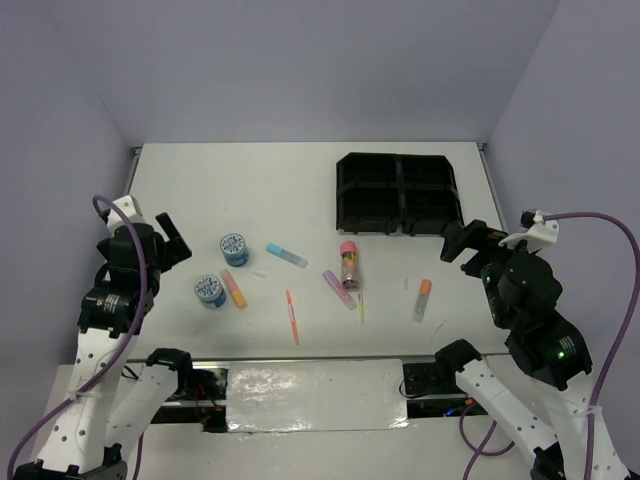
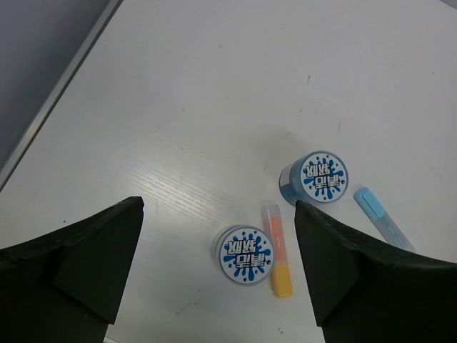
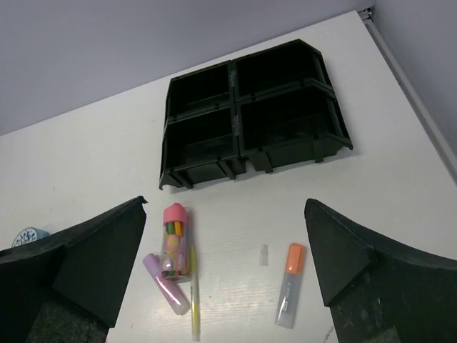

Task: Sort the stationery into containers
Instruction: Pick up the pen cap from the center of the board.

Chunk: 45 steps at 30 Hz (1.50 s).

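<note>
The clear cap is lying flat between the blue and orange markers, so my left gripper needs to move down and to the right in the top view next, onto the cap.
The black four-compartment tray (image 1: 400, 192) stands at the far right of the table, its compartments showing nothing inside; it also shows in the right wrist view (image 3: 250, 118). Two blue-white tubs (image 1: 234, 248) (image 1: 210, 290), an orange marker (image 1: 234, 290), a blue marker (image 1: 286, 255), a thin orange pen (image 1: 292, 315), a pink-capped tube of coloured pencils (image 1: 349, 263), a purple marker (image 1: 338, 288), a yellow pen (image 1: 361, 307) and an orange-capped marker (image 1: 422, 299) lie on the table. My left gripper (image 1: 172, 238) is open above the tubs (image 2: 245, 254) (image 2: 314, 176). My right gripper (image 1: 462, 240) is open above the orange-capped marker (image 3: 288, 294).
A small clear cap (image 3: 263, 254) lies beside the orange-capped marker. Grey walls enclose the table on three sides. The table's metal front edge (image 1: 310, 358) runs along the near side between the arm bases.
</note>
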{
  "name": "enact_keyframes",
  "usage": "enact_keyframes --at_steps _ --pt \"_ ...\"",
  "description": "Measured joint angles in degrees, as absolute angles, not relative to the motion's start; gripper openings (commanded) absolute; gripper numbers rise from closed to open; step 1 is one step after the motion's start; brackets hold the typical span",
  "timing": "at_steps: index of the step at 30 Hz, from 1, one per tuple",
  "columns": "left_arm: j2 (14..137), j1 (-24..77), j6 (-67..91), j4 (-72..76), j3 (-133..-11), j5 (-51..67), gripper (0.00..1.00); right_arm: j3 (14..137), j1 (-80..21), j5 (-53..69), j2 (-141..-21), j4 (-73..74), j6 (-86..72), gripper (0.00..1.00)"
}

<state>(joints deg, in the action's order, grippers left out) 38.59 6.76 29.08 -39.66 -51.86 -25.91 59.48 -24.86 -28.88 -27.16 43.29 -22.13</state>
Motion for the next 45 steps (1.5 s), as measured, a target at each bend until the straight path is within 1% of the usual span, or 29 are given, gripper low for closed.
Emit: enact_keyframes --at_steps 13,16,18,19,21,23,24,26,28,32,36,40,45 --pt "38.2 6.9 30.4 -40.6 -52.3 -27.2 0.99 59.5 -24.9 -27.8 -27.3 43.3 -22.1 1.0" --pt "39.5 6.9 31.5 -42.2 -55.0 -26.8 0.99 59.5 -24.9 -26.5 -28.0 43.3 -22.1 1.0" --pt "42.7 7.4 32.9 -43.8 -59.6 -25.6 0.99 59.5 -24.9 -25.2 -28.8 43.3 -22.3 1.0" --pt "44.6 8.8 33.7 -44.2 -62.2 -25.5 0.99 59.5 -24.9 -24.4 -29.3 43.2 -22.4 1.0" --pt "50.0 15.0 37.0 -44.7 -67.6 -27.2 0.99 59.5 -24.9 -22.9 -30.5 43.1 -22.7 1.0" --pt "55.9 26.7 41.2 -45.6 -72.5 -31.6 0.99 59.5 -24.9 -21.5 -31.9 42.8 -23.0 1.0" --pt "60.2 34.5 44.1 -46.0 -75.0 -34.5 0.99 59.5 -24.9 -20.9 -32.8 42.8 -23.1 1.0" --pt "66.9 42.9 48.6 -46.0 -77.2 -36.5 0.99 59.5 -24.9 -19.6 -34.5 42.7 -23.1 1.0" --pt "72.9 47.4 53.1 -46.5 -76.5 -37.7 0.99 59.4 -24.9 -18.3 -35.9 42.8 -23.1 1.0" --pt "80.7 52.6 61.1 -48.0 -71.1 -38.6 0.98 57.7 -24.9 -16.6 -36.1 42.2 -22.9 1.0" --pt "83.9 55.0 66.5 -48.2 -67.0 -37.4 0.94 56.9 -24.9 -16.0 -35.9 42.4 -22.4 1.0" --pt "84.1 54.8 71.3 -50.2 -66.9 -38.5 0.94 55.7 -24.9 -15.2 -36.0 41.6 -22.0 1.0" --pt "83.9 51.8 75.4 -49.8 -66.1 -38.6 0.94 53.8 -24.9 -13.9 -36.4 41.1 -21.6 1.0"
